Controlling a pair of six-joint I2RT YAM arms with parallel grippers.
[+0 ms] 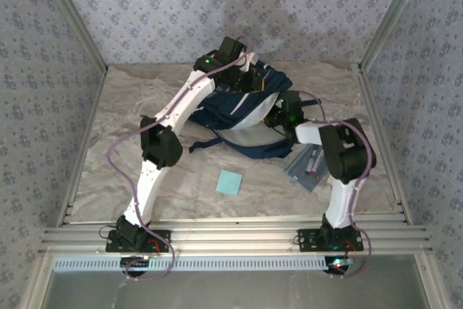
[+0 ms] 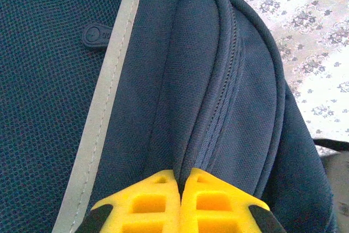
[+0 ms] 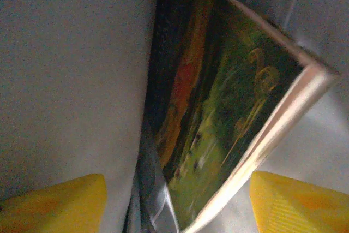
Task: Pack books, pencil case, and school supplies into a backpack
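The robot's left gripper will first move the pinched fold down and back toward the robot's base to release it over the backpack's grey opening (image 1: pixel 255 134), since the book leans inside.
The navy backpack (image 1: pixel 242 103) lies at the back middle of the table. My left gripper (image 1: pixel 249 70) is at its top, shut on a fold of the backpack's fabric (image 2: pixel 218 80) beside the zipper, its yellow fingers (image 2: pixel 147 205) pressed together. My right gripper (image 1: pixel 275 115) reaches into the bag's mouth from the right. It (image 3: pixel 177 195) stands open, and the book (image 3: pixel 218 107) leans tilted between its spread fingers against the grey lining (image 3: pixel 65 69), touched by neither finger. The pencil case (image 1: pixel 307 166) lies on the table by the right arm. The light-blue pad (image 1: pixel 229 181) lies at front centre.
Dark backpack straps (image 1: pixel 239 146) trail onto the table in front of the bag. Metal frame posts and patterned walls close in the table on the left, right and back. Both arm bases sit on the rail at the near edge.
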